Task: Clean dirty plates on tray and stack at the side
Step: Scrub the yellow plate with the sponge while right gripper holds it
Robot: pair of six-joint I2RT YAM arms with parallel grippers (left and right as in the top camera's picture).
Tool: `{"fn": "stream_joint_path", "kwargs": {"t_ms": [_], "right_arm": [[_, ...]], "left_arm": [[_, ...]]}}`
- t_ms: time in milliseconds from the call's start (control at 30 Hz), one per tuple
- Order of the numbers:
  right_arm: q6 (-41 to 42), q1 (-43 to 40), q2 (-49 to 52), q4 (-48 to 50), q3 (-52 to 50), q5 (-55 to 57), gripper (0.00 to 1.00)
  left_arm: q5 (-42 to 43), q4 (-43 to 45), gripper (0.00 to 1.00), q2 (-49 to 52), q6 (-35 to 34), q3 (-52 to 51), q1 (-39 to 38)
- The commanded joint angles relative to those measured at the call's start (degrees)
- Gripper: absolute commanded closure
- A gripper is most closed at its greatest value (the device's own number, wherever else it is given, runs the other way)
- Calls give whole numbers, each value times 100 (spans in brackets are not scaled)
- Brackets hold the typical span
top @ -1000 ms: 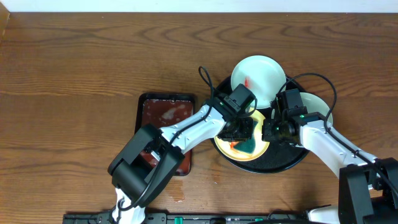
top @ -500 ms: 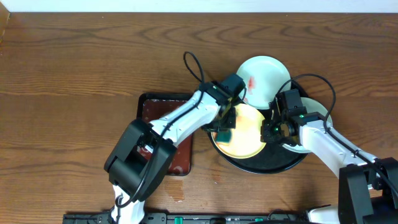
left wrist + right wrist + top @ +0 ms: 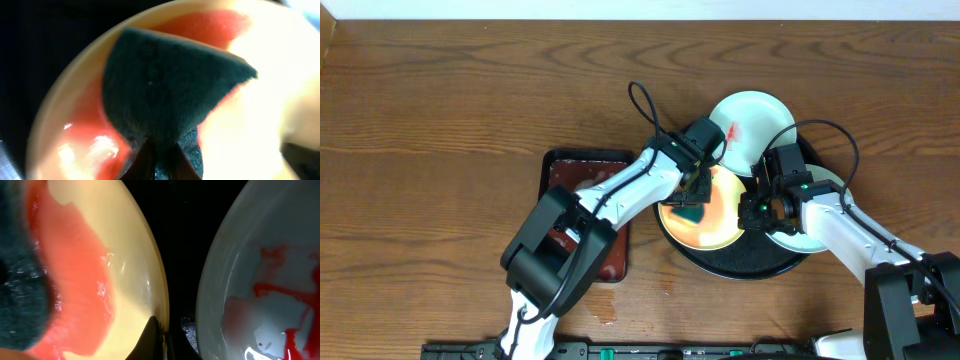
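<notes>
The yellow plate (image 3: pixel 712 212) is still smeared with red, so my left gripper will sweep across it next. Then my left gripper will lift over to the reddish-brown tray (image 3: pixel 577 178) and drop the sponge onto it from above.
The pale yellow plate (image 3: pixel 712 212) lies on the round black tray (image 3: pixel 760 262), wet with a red smear. My left gripper (image 3: pixel 694 200) is shut on a dark green sponge (image 3: pixel 690 212) and presses it on the plate; the sponge (image 3: pixel 165 85) fills the left wrist view. My right gripper (image 3: pixel 752 210) is shut on the yellow plate's right rim (image 3: pixel 150 280). A mint-white plate (image 3: pixel 755 125) with a red smear sits at the tray's back. Another mint-white plate (image 3: pixel 820 215) lies right, under my right arm, red-smeared in the right wrist view (image 3: pixel 260 280).
A rectangular reddish-brown tray (image 3: pixel 582 170) holding wet foam lies to the left of the black tray, under my left arm. The brown wooden table (image 3: pixel 440 120) stretches to the left and back.
My left gripper moved the sponge from the plate's front to its left, then back toward the middle. Red wet smear now spreads over the yellow plate. The right gripper stayed on the rim.
</notes>
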Motion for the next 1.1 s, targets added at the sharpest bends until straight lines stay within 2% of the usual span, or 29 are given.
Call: {"fn": "stream_joint_path", "kwargs": {"t_ms": [0, 267, 400, 500, 767, 933, 1067], "right_arm": [[-140, 42, 254, -151, -216, 328, 99], [-157, 42, 254, -173, -216, 328, 99], [-157, 42, 254, -170, -216, 328, 99], [-157, 42, 254, -177, -216, 330, 99], [-157, 42, 254, -223, -216, 330, 99], [-157, 42, 254, -240, -216, 330, 99], [-155, 42, 254, -240, -216, 330, 99]], "left_arm": [[1676, 481, 92, 525, -328, -28, -199], [2345, 820, 92, 542, -376, -28, -354], [2352, 811, 92, 542, -330, -28, -391], [2210, 656, 92, 542, 22, -28, -389], [-970, -1012, 92, 535, 72, -26, -258], [-2096, -1851, 92, 472, -76, 247, -92], [-2660, -2374, 93, 470, -76, 525, 63]]}}
